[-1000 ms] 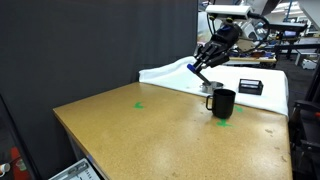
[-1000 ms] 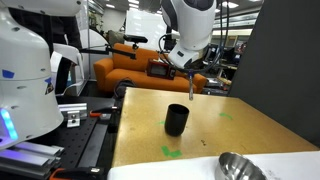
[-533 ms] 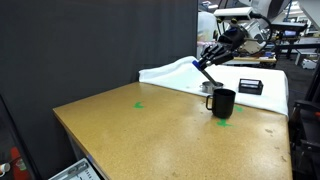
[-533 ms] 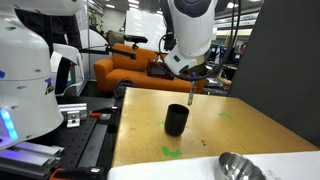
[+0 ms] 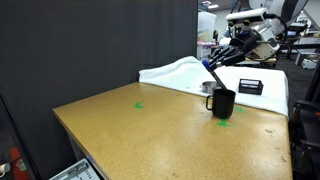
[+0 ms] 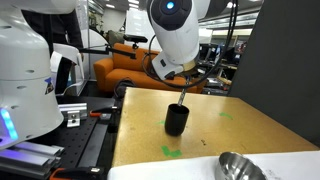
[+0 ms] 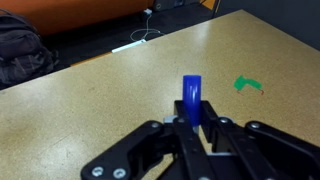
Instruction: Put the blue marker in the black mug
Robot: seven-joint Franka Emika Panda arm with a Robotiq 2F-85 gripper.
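My gripper eases slightly back next and tilts to steepen the marker over the black mug's opening (image 5: pixel 223 91), then releases, because the blue marker hangs slanted.
The blue marker (image 5: pixel 213 76) is held slanted in my gripper (image 5: pixel 224 60), with its lower end just above the rim of the black mug (image 5: pixel 223 103). The mug stands upright on the brown table near a green tape mark. In an exterior view the marker (image 6: pixel 183 96) hangs right over the mug (image 6: pixel 177 120) under my gripper (image 6: pixel 186 82). In the wrist view the marker (image 7: pixel 191 98) sticks out between the shut fingers of my gripper (image 7: pixel 190 124). The mug is out of sight there.
A small black basket (image 5: pixel 250 87) and a white cloth (image 5: pixel 172 72) lie behind the mug. A silver tin (image 6: pixel 240 168) sits at the table's near edge. Green tape marks (image 5: pixel 138 103) (image 7: pixel 247 85) are on the tabletop. A dark curtain stands alongside.
My gripper has carried the marker sideways toward the mug. The marker's lower end now hangs just over the mug's opening. The mug has not moved.
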